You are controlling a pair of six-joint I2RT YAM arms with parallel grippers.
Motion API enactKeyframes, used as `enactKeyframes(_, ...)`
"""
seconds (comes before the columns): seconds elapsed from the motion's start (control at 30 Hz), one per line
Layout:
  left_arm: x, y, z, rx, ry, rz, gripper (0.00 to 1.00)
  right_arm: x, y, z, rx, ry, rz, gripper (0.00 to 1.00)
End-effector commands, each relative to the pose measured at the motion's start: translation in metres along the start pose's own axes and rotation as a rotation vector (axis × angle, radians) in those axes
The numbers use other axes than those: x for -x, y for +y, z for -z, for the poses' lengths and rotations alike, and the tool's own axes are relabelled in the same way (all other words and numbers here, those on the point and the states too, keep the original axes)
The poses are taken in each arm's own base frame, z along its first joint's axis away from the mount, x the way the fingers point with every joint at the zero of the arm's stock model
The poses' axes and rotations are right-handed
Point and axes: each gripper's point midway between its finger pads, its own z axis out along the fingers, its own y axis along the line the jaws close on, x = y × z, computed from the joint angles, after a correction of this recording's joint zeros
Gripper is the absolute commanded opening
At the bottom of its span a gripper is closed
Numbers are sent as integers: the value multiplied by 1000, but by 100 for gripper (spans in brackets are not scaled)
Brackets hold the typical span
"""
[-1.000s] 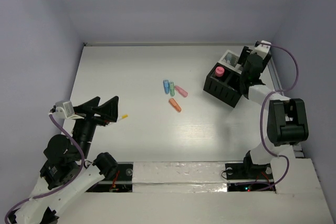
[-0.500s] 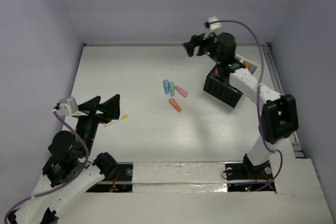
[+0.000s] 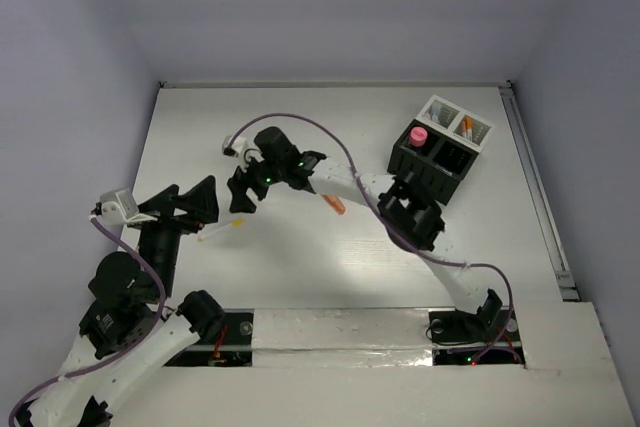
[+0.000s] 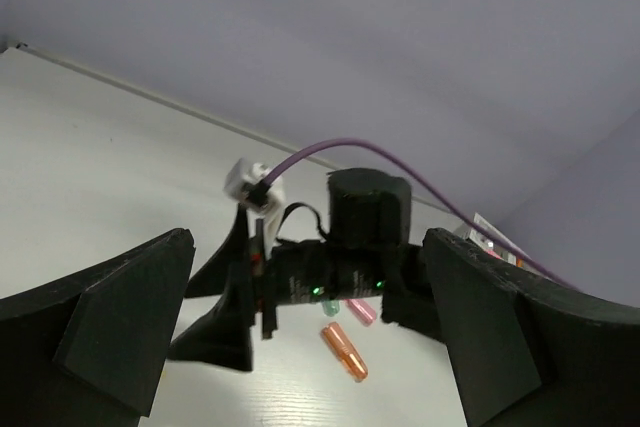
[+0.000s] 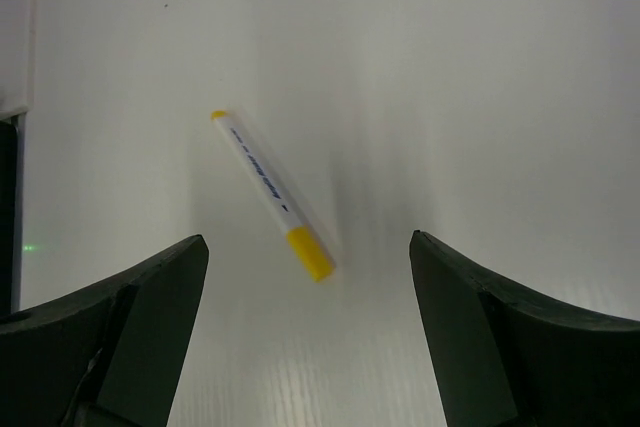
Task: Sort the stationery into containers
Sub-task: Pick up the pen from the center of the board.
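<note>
To get onto the white body of the pen (image 5: 270,195) beside the yellow cap, my right gripper should lower and draw back first.
A white pen with yellow ends (image 3: 222,229) lies on the table left of centre. My right gripper (image 3: 243,192) is open and empty, reaching far left, just beyond the pen. In the right wrist view the pen (image 5: 270,195) lies slanted, its yellow cap between the spread fingers of that gripper (image 5: 306,247). My left gripper (image 3: 188,197) is open and empty, just left of the pen. An orange marker (image 3: 334,203) lies mid-table. The left wrist view shows the open left gripper (image 4: 308,237), the orange marker (image 4: 344,351), a pink one (image 4: 360,312) and a green one (image 4: 331,307).
The black compartment box (image 3: 428,172) with the white two-cell tray (image 3: 438,107) stands at the far right. A pink-capped item (image 3: 418,134) stands in the box and an orange one (image 3: 467,127) in the tray. The right arm (image 3: 360,187) spans the table's middle.
The right arm has swung from the containers across the table to the left, and its open gripper is now by the yellow-white pen. The left gripper has barely moved.
</note>
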Motion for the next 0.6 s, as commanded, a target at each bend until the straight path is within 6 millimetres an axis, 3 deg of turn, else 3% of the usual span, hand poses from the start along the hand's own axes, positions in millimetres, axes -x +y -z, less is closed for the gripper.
enactKeyframes(0.0, 23, 0, 3, 7, -76, 61, 99, 8, 23, -19, 35, 17, 70, 88)
enactKeyframes(0.07, 24, 2, 3, 15, -81, 59, 99, 3, 27, -29, 31, 35, 87, 88)
enactKeyframes(0.13, 24, 1, 3, 12, -80, 60, 99, -16, 35, -41, 42, 86, 100, 88)
enactKeyframes(0.33, 24, 1, 3, 9, -79, 62, 99, -36, 43, -55, 54, 135, 127, 88)
enactKeyframes(0.57, 24, 1, 5, 3, -82, 64, 99, -69, 29, -69, -47, 218, 181, 87)
